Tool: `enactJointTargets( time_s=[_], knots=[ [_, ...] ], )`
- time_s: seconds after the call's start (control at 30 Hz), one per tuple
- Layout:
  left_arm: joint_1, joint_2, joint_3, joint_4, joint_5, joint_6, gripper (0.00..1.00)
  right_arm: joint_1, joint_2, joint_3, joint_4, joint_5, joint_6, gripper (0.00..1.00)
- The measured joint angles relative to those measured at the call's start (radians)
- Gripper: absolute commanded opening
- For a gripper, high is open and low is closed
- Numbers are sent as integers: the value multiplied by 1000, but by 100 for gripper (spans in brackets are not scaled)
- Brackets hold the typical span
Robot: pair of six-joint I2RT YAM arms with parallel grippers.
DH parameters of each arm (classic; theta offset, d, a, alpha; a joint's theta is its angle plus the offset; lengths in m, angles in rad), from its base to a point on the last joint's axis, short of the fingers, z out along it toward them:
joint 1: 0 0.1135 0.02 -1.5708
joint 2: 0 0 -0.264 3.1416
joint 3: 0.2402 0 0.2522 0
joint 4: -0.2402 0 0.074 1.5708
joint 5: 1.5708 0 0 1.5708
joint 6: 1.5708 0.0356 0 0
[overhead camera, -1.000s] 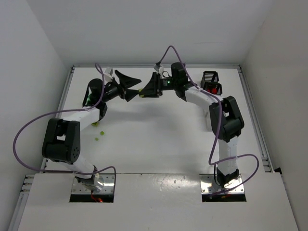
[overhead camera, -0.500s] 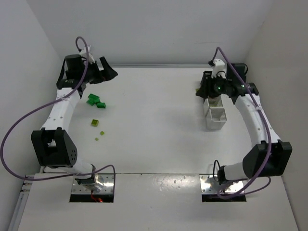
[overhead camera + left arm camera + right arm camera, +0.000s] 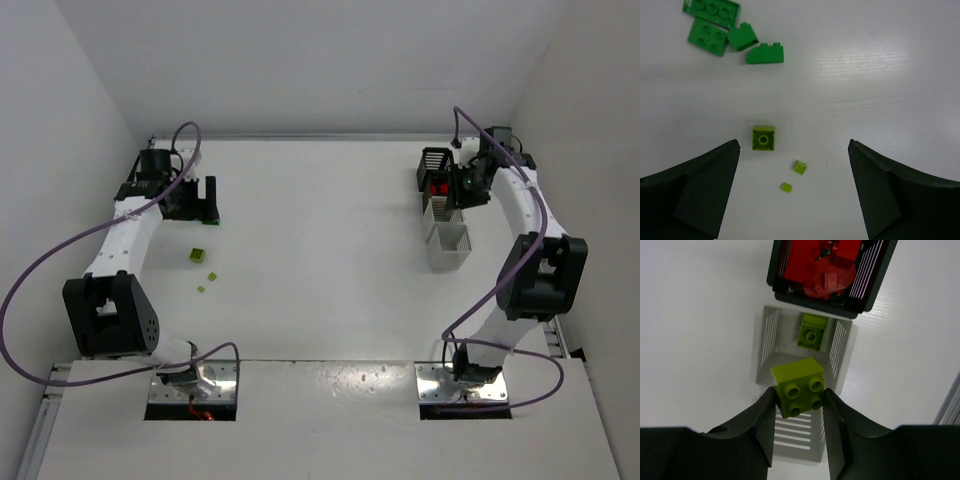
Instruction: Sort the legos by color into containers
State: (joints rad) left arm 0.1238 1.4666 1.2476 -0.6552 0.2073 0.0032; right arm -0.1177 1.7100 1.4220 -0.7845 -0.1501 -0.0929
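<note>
I need to move my left gripper down and back onto the largest lime lego next, because it lies below my open fingers and closer to my base.
My right gripper (image 3: 799, 402) is shut on a lime-yellow lego (image 3: 796, 377) and holds it above a white bin (image 3: 767, 340) that has one lime lego (image 3: 812, 331) inside. Beyond it a black bin (image 3: 875, 285) holds red legos (image 3: 832, 265). In the top view the right gripper (image 3: 452, 188) hangs over the row of bins (image 3: 450, 245) at the back right. My left gripper (image 3: 794, 165) is open and empty above three lime legos (image 3: 763, 137). Several dark green legos (image 3: 764, 54) lie beyond them. In the top view the left gripper (image 3: 195, 198) is at the back left.
A second white bin (image 3: 795, 440) lies under my right fingers. An empty-looking black bin (image 3: 434, 158) ends the row at the back. Three lime legos (image 3: 198, 256) lie loose on the left side. The right wall and a rail run close to the right arm.
The left gripper has come down from nearer the middle over the green legos. The right arm has swung toward the right wall, its gripper now over the bins.
</note>
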Motion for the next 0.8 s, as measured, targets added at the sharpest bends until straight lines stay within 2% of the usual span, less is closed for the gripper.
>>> enactJointTargets(
  time_s=[0.23,0.3,0.4,0.43,0.47,0.53,0.57,0.8],
  knots=[
    [2,-24,-63,-19,-43,25,96,-1,31,39,16,13,11,0],
    [2,-28,-73,-20,-59,33,100,-1,35,39,17,13,13,0],
    [5,-29,-79,-27,-86,45,100,-1,42,39,16,12,17,9],
    [7,-29,-80,-30,-92,51,100,-1,42,39,14,12,18,12],
    [8,-29,-80,-34,-96,61,100,-1,42,38,13,12,18,24],
    [14,-29,-80,-41,-101,75,100,-1,42,35,13,12,23,33],
    [16,-29,-80,-45,-101,80,100,-1,42,33,13,12,25,41],
    [22,-26,-93,-74,-84,110,98,2,45,33,15,12,47,69]
  ],
)
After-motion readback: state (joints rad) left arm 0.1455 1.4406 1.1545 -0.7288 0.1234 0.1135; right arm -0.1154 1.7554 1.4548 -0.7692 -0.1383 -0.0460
